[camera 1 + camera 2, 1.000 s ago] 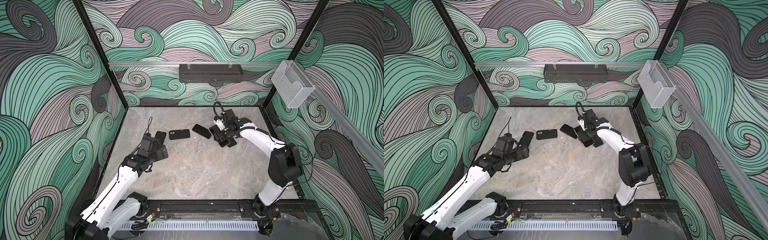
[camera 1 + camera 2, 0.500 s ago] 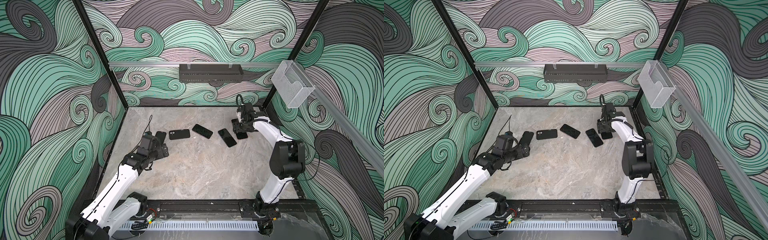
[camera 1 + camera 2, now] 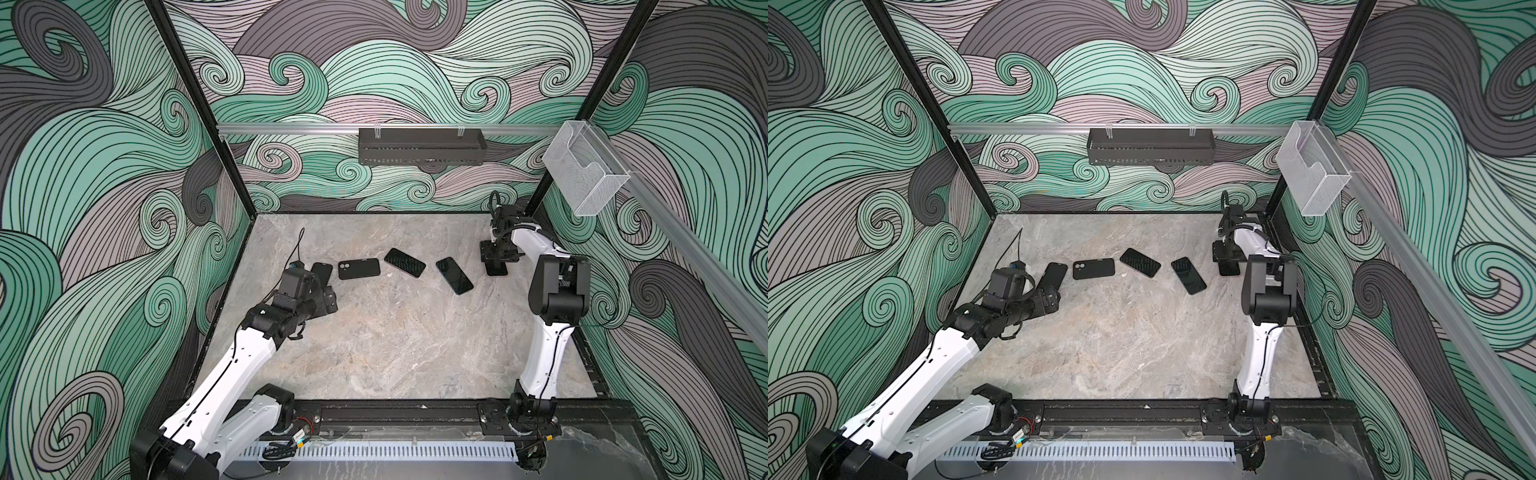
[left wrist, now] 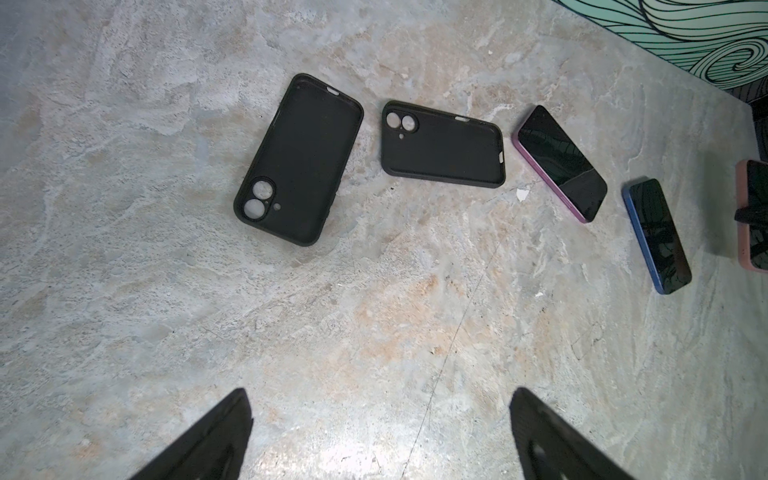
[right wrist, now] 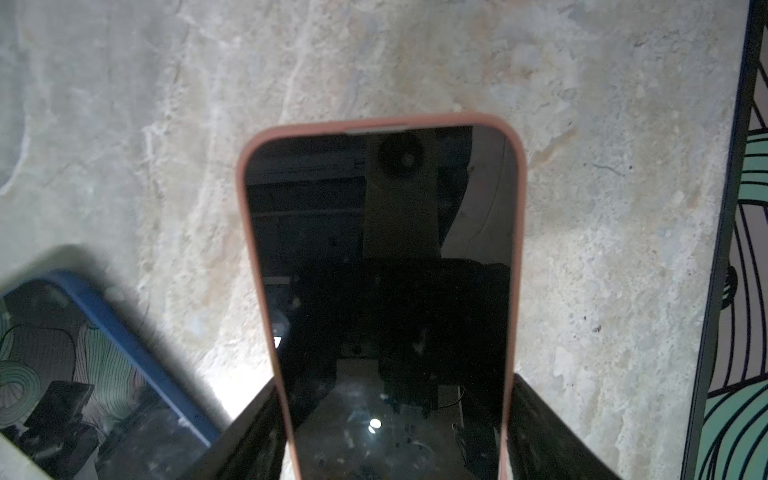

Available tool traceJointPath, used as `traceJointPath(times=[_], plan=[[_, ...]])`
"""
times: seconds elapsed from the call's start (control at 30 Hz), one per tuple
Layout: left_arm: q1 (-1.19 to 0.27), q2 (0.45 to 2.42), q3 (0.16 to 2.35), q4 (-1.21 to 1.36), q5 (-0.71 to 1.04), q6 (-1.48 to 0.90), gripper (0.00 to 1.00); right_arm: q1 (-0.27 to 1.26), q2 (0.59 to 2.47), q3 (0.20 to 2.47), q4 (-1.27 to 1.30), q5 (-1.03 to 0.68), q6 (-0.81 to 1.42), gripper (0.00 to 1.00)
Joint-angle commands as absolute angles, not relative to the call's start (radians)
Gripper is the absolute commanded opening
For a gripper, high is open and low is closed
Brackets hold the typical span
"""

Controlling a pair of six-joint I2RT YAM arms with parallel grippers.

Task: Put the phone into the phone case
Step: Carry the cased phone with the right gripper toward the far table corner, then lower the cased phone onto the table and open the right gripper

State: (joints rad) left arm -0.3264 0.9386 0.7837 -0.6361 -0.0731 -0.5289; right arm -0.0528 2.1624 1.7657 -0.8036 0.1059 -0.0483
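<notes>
My right gripper will next go toward the wall's black frame and down to release the pink-edged phone (image 5: 382, 270) on the bare tabletop, since the blue-edged phone is close by.
Two empty black phone cases (image 4: 299, 160) (image 4: 442, 145) lie open side up at the back left; both top views show them (image 3: 359, 268) (image 3: 1094, 269). My left gripper (image 4: 380, 436) hangs open just in front of them with nothing between its fingers (image 3: 328, 297). My right gripper (image 5: 395, 436) is shut on a pink-edged phone (image 5: 382, 270), screen up, fingers on its long sides. It holds the phone low at the back right (image 3: 496, 268) (image 3: 1229, 269). I cannot tell whether the phone touches the table.
A purple-edged phone (image 3: 404, 262) and a blue-edged phone (image 3: 454, 275) lie screen up between the cases and my right gripper. The right wall's black frame (image 5: 715, 249) stands close beside the held phone. A black basket (image 3: 419, 145) hangs on the back wall.
My right gripper has swung from the middle of the table to the back right with the pink-edged phone, leaving the blue-edged phone behind. The left arm has barely moved.
</notes>
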Motion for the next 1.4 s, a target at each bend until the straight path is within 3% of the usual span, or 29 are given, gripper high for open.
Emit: traceJointPath(times=[0.0, 0.5, 0.6, 1.07, 1.37], plan=[[-0.320, 0.925, 0.822, -0.667, -0.068, -0.508, 0.99, -0.073, 2.198, 1.838, -0.857, 0.119, -0.043, 0.38], [-0.314, 0.934, 0.823, -0.680, -0.072, -0.495, 0.99, -0.136, 2.390, 2.110, -1.027, 0.098, -0.047, 0.48], [-0.311, 0.936, 0.822, -0.680, -0.080, -0.504, 0.99, -0.136, 2.408, 2.128, -1.047, 0.095, -0.054, 0.55], [-0.303, 0.927, 0.826, -0.686, -0.069, -0.503, 0.99, -0.144, 2.446, 2.134, -1.078, 0.076, -0.055, 0.59], [-0.300, 0.923, 0.821, -0.688, -0.064, -0.502, 0.99, -0.144, 2.444, 2.126, -1.087, 0.070, -0.053, 0.76]])
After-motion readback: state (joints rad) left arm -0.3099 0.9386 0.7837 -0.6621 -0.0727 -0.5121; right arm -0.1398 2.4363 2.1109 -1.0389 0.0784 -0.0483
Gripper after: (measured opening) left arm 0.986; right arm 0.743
